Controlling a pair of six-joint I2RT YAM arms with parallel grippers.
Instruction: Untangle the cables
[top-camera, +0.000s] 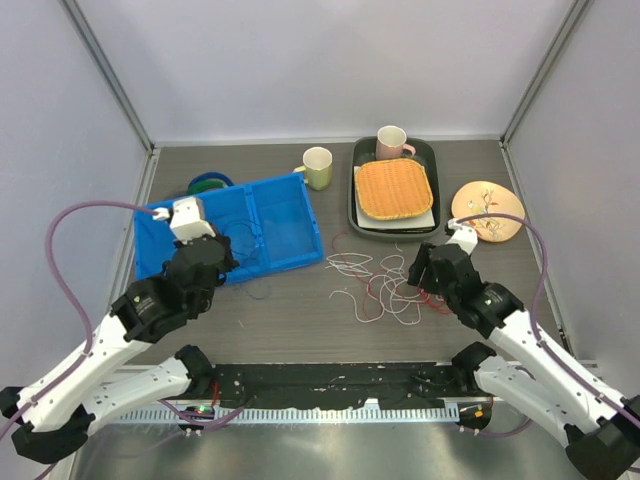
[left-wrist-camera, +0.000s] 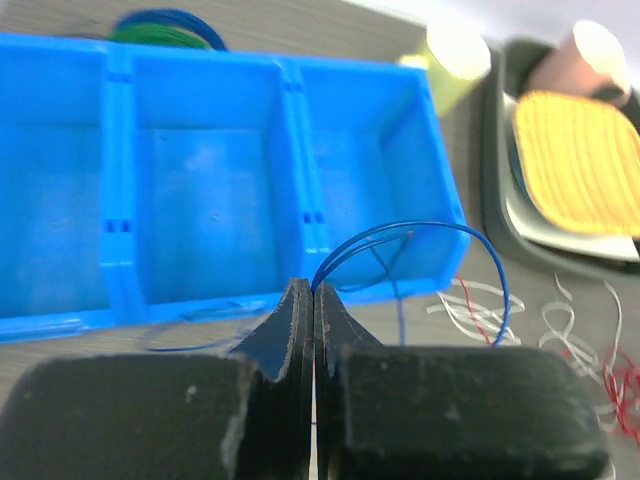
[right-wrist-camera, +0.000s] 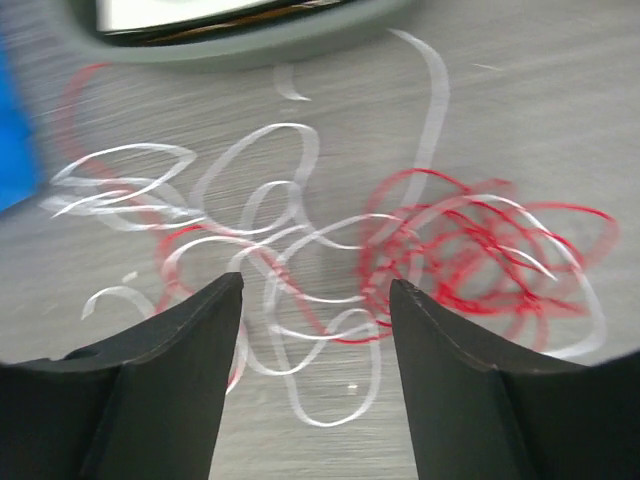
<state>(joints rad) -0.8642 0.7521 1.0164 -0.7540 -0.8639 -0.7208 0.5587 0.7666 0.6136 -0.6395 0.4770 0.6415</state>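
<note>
I will turn my right gripper and move it across past the white cable (top-camera: 355, 268) toward the free blue loops next, as my left gripper holds the dark blue cable (left-wrist-camera: 480, 243) with those loops free.
My left gripper (left-wrist-camera: 314, 288) is shut on a thin dark blue cable (left-wrist-camera: 480, 243), whose loops rise from the fingertips in front of the blue bin (left-wrist-camera: 200, 190). In the top view the left gripper (top-camera: 222, 262) sits at the bin's near edge. A tangle of white cable (top-camera: 355, 268) and red cable (top-camera: 385, 290) lies on the table's middle. My right gripper (right-wrist-camera: 315, 285) is open just above the white loops (right-wrist-camera: 300, 240), with the red tangle (right-wrist-camera: 470, 250) to its right. In the top view the right gripper (top-camera: 418, 272) is at the tangle's right side.
The blue three-compartment bin (top-camera: 285, 225) stands at left, a green-and-blue coiled band (top-camera: 208, 183) behind it. A yellow-green mug (top-camera: 317, 166), a dark tray (top-camera: 358, 215) with a woven mat (top-camera: 394, 189) and pink mug (top-camera: 390, 143), and a round yellow plate with a flower pattern (top-camera: 487, 210) stand at the back.
</note>
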